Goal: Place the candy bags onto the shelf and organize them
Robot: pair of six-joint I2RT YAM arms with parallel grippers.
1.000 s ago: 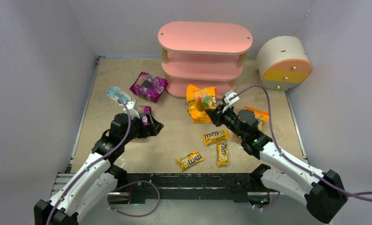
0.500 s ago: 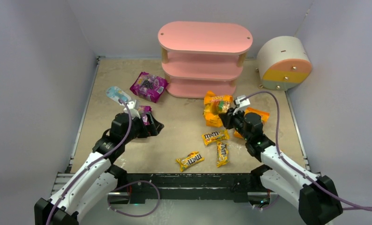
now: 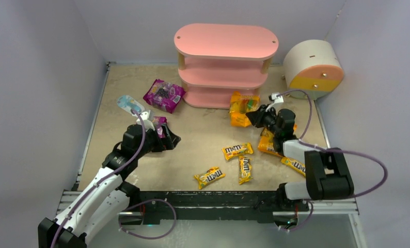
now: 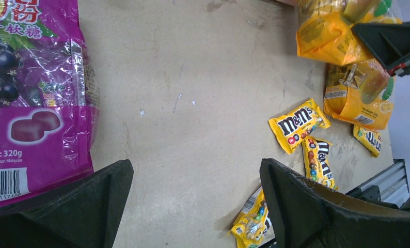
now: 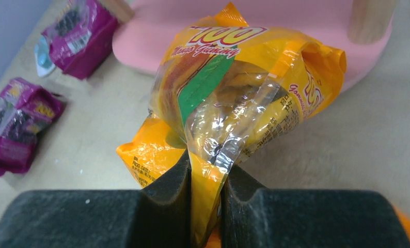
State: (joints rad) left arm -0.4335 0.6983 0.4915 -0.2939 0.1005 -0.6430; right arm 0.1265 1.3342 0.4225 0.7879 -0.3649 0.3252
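Observation:
The orange candy bag needs to go outward next. My right gripper will carry it that way, sliding under the middle board (image 3: 239, 94) (image 5: 301, 18) beside the shelf's post.
My right gripper (image 3: 255, 118) is shut on an orange candy bag (image 3: 242, 107) and holds it just in front of the right end of the pink shelf's (image 3: 225, 62) bottom board. In the right wrist view the bag (image 5: 244, 93) is pinched between the jaws of the gripper (image 5: 207, 178), with the pink board (image 5: 296, 20) behind it. A second orange bag (image 3: 269, 144) lies under the right arm. My left gripper (image 3: 170, 139) is open and empty beside a magenta bag (image 3: 159, 125), which also shows in the left wrist view (image 4: 32, 103). Another magenta bag (image 3: 164, 95) lies left of the shelf. Several yellow M&M's packets (image 3: 237, 150) lie near the front.
A round cream drawer unit (image 3: 313, 70) stands right of the shelf. A pale blue-white packet (image 3: 129, 104) lies at the left behind the left arm. Grey walls close in the table on three sides. All three shelf boards show no bags on them.
My right gripper has carried the orange bag to the right and back, up to the shelf's bottom tier. The left arm has not moved.

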